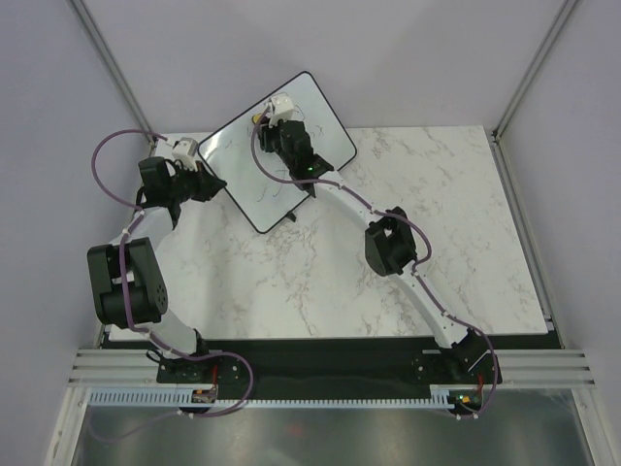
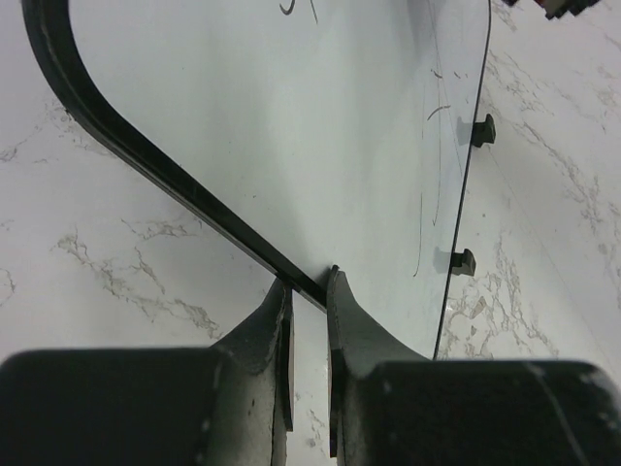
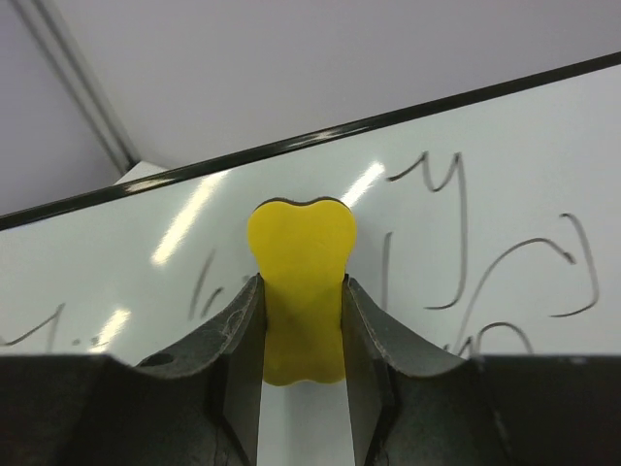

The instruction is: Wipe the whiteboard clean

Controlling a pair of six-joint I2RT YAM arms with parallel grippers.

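My right gripper draws back and down next and releases the eraser (image 1: pixel 256 117) on open marble tabletop, below the gripper and back past the whiteboard's near edge.
The whiteboard (image 1: pixel 243 173) lies tilted at the back left of the table, glossy white with a thin black rim and black pen marks (image 3: pixel 456 243). My left gripper (image 1: pixel 215 184) is at its left edge; in the left wrist view the gripper (image 2: pixel 309 282) is shut on the black rim, one finger on each side of the whiteboard (image 2: pixel 320 116). My right gripper (image 1: pixel 267 124) is over the board's far part, shut on a yellow eraser (image 3: pixel 303 252) that it holds above the whiteboard (image 3: pixel 505 165). The eraser (image 1: pixel 256 117) shows small in the top view.
The marble table (image 1: pixel 427 214) stretches right of the board. Two small black feet (image 2: pixel 482 129) stick out of the board's edge. Metal frame posts (image 1: pixel 112 68) stand at the back corners. The right arm's elbow (image 1: pixel 390 248) hangs over the table's middle.
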